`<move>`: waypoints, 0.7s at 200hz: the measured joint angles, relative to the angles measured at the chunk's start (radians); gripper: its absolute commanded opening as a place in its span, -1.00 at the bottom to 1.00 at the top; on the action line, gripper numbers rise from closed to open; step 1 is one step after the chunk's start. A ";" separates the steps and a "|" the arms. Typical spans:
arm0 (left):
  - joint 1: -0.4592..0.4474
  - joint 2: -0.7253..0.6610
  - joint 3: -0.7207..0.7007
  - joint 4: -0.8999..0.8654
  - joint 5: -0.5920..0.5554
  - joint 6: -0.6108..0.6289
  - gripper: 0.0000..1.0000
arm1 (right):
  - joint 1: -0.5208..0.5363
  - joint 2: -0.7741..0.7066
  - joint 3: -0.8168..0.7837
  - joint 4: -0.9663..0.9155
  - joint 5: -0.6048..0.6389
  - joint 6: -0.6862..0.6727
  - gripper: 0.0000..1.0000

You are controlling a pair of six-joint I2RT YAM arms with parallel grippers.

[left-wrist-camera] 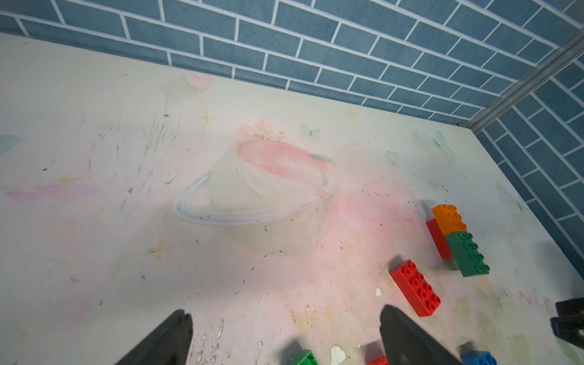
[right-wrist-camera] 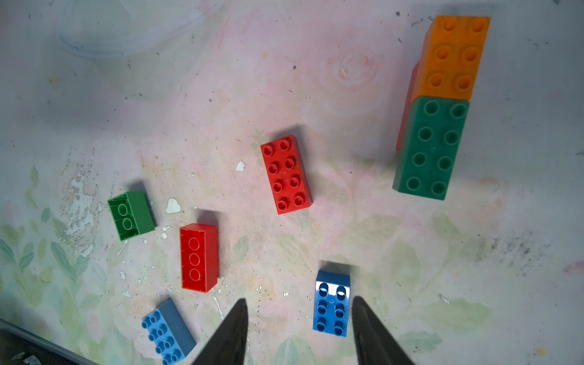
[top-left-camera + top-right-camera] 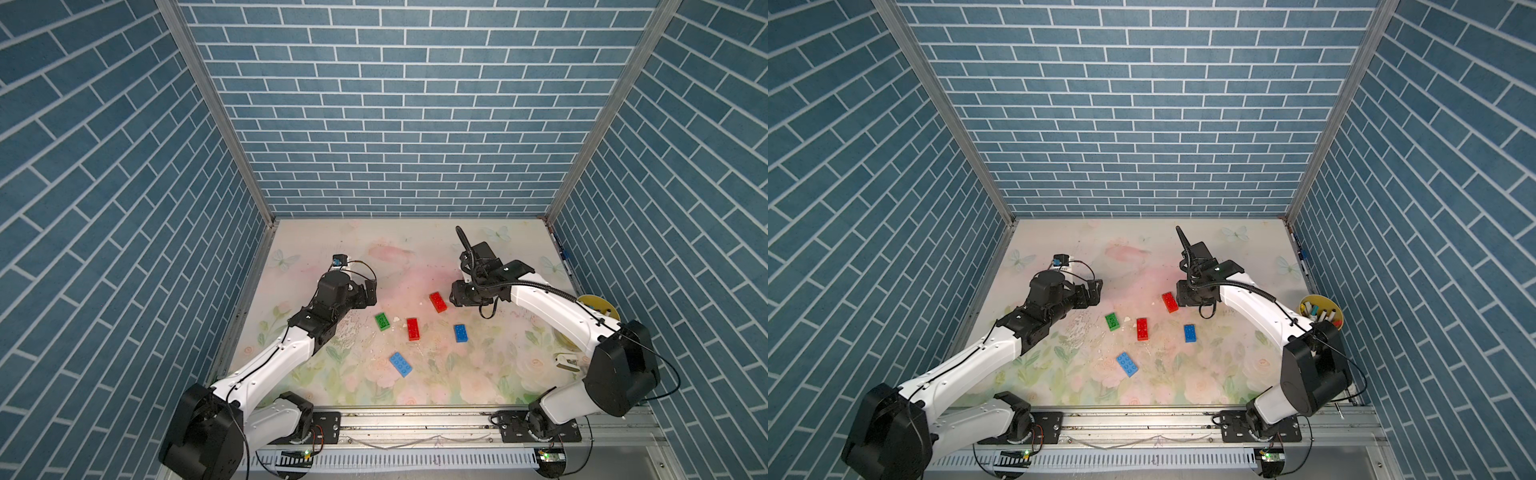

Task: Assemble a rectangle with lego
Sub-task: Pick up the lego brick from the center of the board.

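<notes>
My left gripper is open, and the loose green brick lies below it, nearer the base. I should move the gripper back and down next and tip its fingers over the brick's long sides.
Five loose lego bricks lie mid-table in both top views: a green one [image 3: 382, 321] studs down, a red one [image 3: 412, 328] studs down, a red one [image 3: 438, 302], a blue one [image 3: 460, 333] and a light blue one [image 3: 401, 364]. A stack of an orange brick [image 2: 453, 57] and a dark green brick [image 2: 433, 148] on a red one shows in both wrist views; my right arm hides it from above. My right gripper [image 2: 298, 300] hangs open and empty over the table, the blue brick [image 2: 331, 305] below near one finger. My left gripper [image 1: 284, 311] is wide open and empty, left of the green brick.
Blue brick-pattern walls close in the table at the back and both sides. A yellow cup [image 3: 1320, 311] of pens stands at the right edge behind my right arm. A metal rail [image 3: 415, 424] carrying both arm bases runs along the front.
</notes>
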 measured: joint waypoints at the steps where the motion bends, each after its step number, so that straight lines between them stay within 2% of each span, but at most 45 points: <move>1: -0.003 0.000 0.001 -0.003 -0.003 -0.001 0.96 | -0.001 -0.003 0.000 0.001 -0.001 0.000 0.08; 44: -0.133 0.042 0.064 -0.083 -0.105 -0.057 0.97 | -0.062 -0.095 -0.075 0.023 -0.018 0.001 0.09; 89: -0.277 0.158 0.151 -0.143 -0.211 -0.117 0.99 | -0.121 -0.130 -0.205 0.064 -0.023 0.004 0.10; 140: -0.386 0.283 0.245 -0.235 -0.260 -0.171 1.00 | -0.144 -0.179 -0.260 0.091 -0.019 0.011 0.10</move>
